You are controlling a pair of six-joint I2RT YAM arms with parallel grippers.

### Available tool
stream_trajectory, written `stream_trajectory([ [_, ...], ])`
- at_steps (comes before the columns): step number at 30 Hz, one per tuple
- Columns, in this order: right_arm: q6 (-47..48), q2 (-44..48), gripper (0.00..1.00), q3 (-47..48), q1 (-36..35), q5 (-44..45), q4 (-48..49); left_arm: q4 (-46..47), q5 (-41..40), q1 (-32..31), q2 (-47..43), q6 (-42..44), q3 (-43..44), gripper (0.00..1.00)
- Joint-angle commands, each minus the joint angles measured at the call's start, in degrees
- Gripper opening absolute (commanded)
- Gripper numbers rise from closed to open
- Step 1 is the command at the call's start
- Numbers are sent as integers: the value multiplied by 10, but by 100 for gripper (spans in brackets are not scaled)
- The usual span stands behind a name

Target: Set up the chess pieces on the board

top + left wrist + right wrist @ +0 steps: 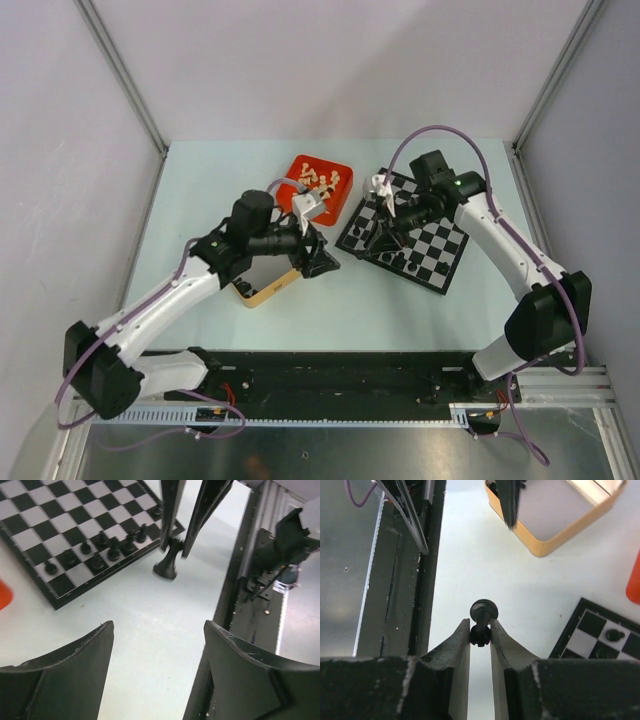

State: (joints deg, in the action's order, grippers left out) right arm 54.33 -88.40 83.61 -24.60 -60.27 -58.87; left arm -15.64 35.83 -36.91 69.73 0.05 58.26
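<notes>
The board's bare near corner is below my right gripper, to its right in the top view; the gripper will next move across and down to release the black piece.
The black and silver-grey board lies at the right centre. Several black chess pieces stand along its near edge. My right gripper is shut on the head of one black piece. It holds the piece upright, just off the board's near-left corner, well above the table. In the left wrist view the piece hangs between the right gripper's fingers. My left gripper is open and empty, high over bare table left of the board. In the top view the left gripper faces the right gripper.
A red tray with cream chess pieces sits behind the left gripper. An open gold-rimmed tin lies under the left wrist and also shows in the right wrist view. The black arm rail runs along the near edge.
</notes>
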Motion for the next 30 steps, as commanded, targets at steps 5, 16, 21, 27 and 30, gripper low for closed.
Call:
stream_trajectory([
  [5, -104, 51, 8, -11, 43, 109, -20, 25, -132, 82, -121, 3, -64, 92],
  [16, -204, 99, 8, -128, 112, 337, 7, 62, -313, 125, -228, -71, -153, 100],
  [21, -224, 97, 9, -188, 139, 421, 51, 61, -316, 126, -223, -100, -165, 100],
  [27, -242, 81, 9, -214, 158, 471, 81, 61, -306, 126, -221, -107, -169, 100],
  [30, -244, 68, 10, -224, 162, 485, 91, 62, -304, 126, -223, -107, -171, 100],
])
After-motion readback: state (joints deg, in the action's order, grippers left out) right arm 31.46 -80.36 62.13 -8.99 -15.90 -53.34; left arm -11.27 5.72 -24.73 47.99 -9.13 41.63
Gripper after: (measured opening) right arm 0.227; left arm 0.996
